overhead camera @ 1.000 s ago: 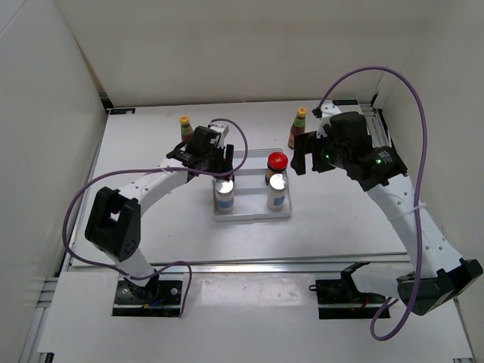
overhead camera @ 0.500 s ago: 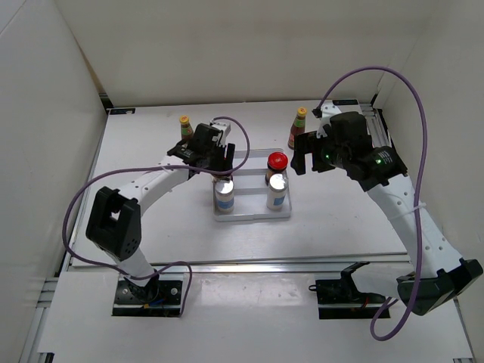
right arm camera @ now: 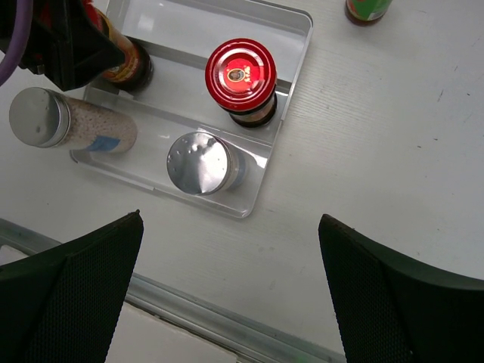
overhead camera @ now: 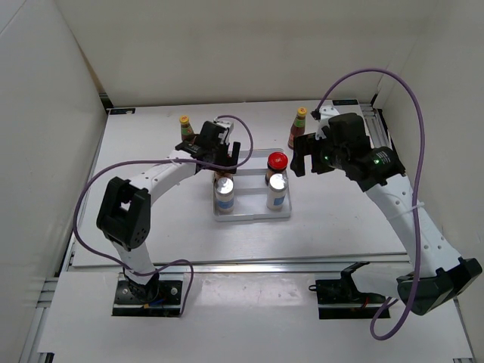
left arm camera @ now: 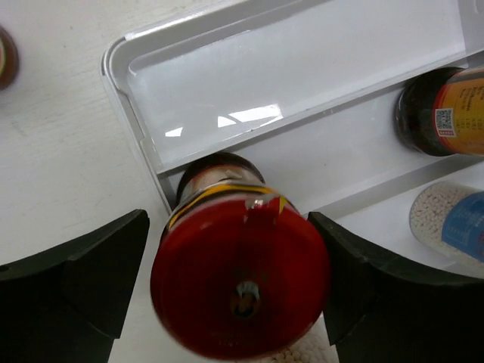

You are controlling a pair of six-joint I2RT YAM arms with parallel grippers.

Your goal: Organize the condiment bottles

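Observation:
The nearer yellow-capped bottle stands outward and below my right gripper, so my right gripper next needs to move outward and then down around the bottle's green neck.
My left gripper (left arm camera: 231, 249) is open around a red-lidded jar (left arm camera: 240, 291) that stands in the middle row of the white tray (left arm camera: 227, 83) at its left end. The right finger is at the lid and the left finger is a little apart. In the top view the left gripper (overhead camera: 215, 156) hides most of that jar. The second red-lidded jar (overhead camera: 277, 159) and two silver-topped shakers (overhead camera: 224, 195) (overhead camera: 277, 182) stand in the tray. Two slim yellow-capped bottles (overhead camera: 184, 125) (overhead camera: 299, 121) stand on the table behind it. My right gripper (right arm camera: 231, 219) is open and empty, high to the tray's right.
The tray's back row (right arm camera: 219, 23) holds nothing. White walls close in the table at the back and both sides. A metal rail (right arm camera: 227, 340) runs along the near edge. Purple cables loop above both arms.
The left wrist has shifted a little right and toward the back over the tray's left side. The right arm and the other bottles have not moved.

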